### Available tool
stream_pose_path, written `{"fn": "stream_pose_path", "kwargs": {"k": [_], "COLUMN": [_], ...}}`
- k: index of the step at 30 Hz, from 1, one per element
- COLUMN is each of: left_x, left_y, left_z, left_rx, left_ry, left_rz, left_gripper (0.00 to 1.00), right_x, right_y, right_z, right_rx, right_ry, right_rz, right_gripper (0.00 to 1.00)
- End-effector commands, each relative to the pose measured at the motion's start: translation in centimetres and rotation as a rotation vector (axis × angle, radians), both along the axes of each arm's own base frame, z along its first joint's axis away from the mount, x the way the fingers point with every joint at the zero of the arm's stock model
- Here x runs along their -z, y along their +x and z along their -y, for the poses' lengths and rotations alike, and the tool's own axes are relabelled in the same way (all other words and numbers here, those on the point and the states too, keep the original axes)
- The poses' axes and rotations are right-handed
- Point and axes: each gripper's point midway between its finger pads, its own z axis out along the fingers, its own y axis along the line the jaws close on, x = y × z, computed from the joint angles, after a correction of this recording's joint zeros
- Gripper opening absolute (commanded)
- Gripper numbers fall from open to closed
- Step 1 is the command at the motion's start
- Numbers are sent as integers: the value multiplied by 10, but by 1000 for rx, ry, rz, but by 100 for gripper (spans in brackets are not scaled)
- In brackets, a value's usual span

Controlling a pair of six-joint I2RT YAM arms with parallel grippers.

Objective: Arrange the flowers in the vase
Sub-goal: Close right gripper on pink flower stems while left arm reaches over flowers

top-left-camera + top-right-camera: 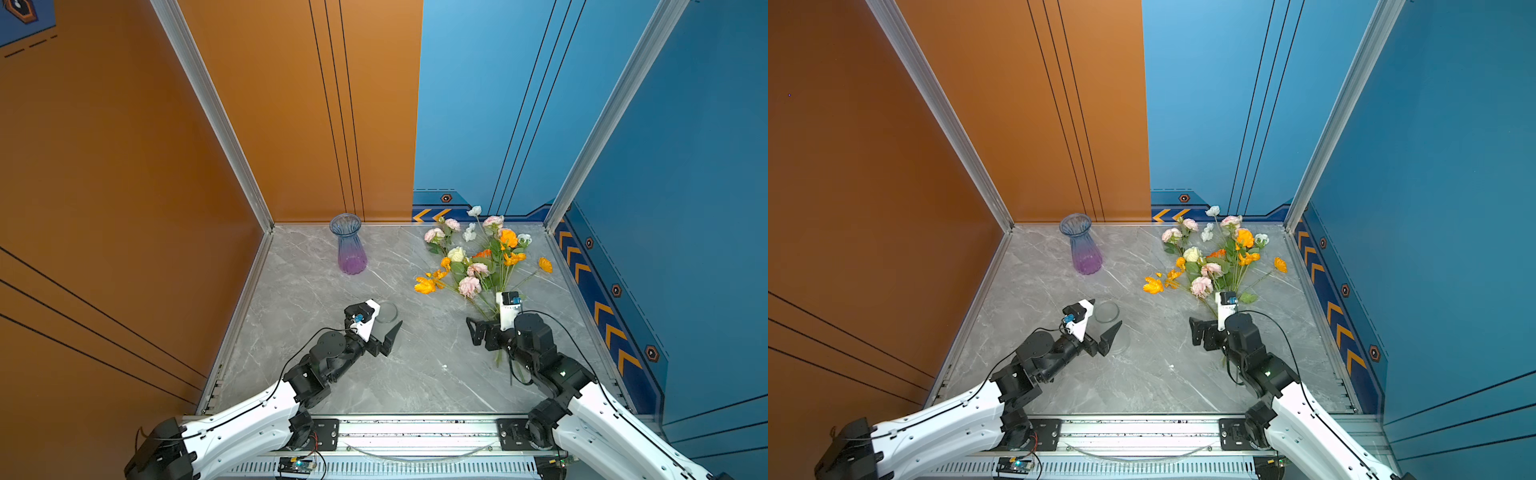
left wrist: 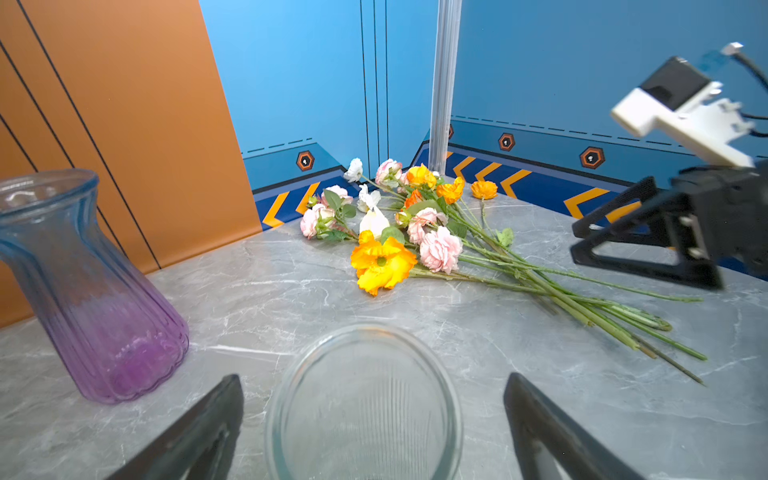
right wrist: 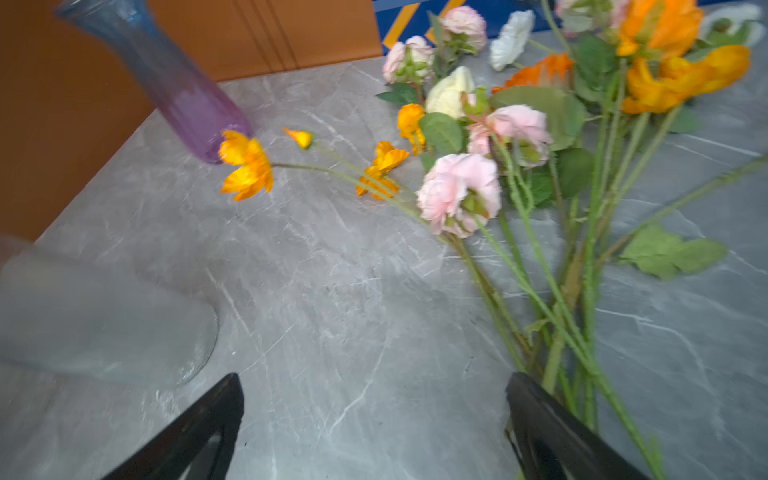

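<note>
The robot's right gripper has only bare table between its fingers, so it will next tilt its fingers down and move across onto the green stem where the bundle gets narrow.
The flowers (image 1: 478, 257) (image 1: 1217, 262) lie flat at the back right of the table, blooms toward the far wall and stems toward me. A blue-to-purple ribbed vase (image 1: 349, 245) (image 1: 1084, 245) (image 2: 91, 291) stands upright at the back. A clear glass vase (image 1: 386, 312) (image 1: 1106, 311) (image 2: 365, 407) stands nearer, between the fingers of my open left gripper (image 1: 386, 322) (image 2: 374, 378), with a gap on each side. My right gripper (image 1: 484, 322) (image 3: 374, 378) is open above the lower ends of the stems (image 3: 552, 316), which pass beside one finger. Only bare table shows between its fingers.
The grey marble table (image 1: 332, 374) is walled in by an orange panel (image 1: 124, 208) on the left and blue panels (image 1: 685, 208) behind and to the right. A metal rail (image 1: 415, 428) carrying both arm bases runs along the front edge.
</note>
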Motion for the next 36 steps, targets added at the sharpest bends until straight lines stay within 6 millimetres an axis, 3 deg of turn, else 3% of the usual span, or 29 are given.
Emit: {"fn": "stream_pose_path", "kwargs": {"k": [1, 5, 8, 12, 16, 20, 26, 36], "left_x": [-38, -83, -91, -75, -57, -32, -19, -24], "left_y": [-6, -2, -2, -9, -7, -1, 3, 8], "left_z": [7, 24, 50, 85, 110, 123, 127, 121], "left_rx": [62, 169, 350, 591, 672, 647, 576, 516], "left_ry": [53, 161, 288, 435, 520, 614, 531, 514], "left_rz": [42, -13, -211, -443, -425, -411, -423, -357], "left_gripper": [98, 98, 98, 98, 98, 98, 98, 98], "right_x": [9, 25, 40, 62, 82, 92, 106, 121], "right_y": [3, 10, 9, 2, -8, -8, -8, 8], "right_z": [27, 62, 78, 92, 103, 104, 114, 114], "right_rx": [123, 232, 257, 290, 335, 332, 361, 304], "right_ry": [-7, -158, -243, -292, -316, -292, -303, -370], "right_rz": [-177, -292, -408, -566, -676, -727, -788, -846], "right_gripper": [93, 86, 78, 59, 56, 52, 47, 41]}}
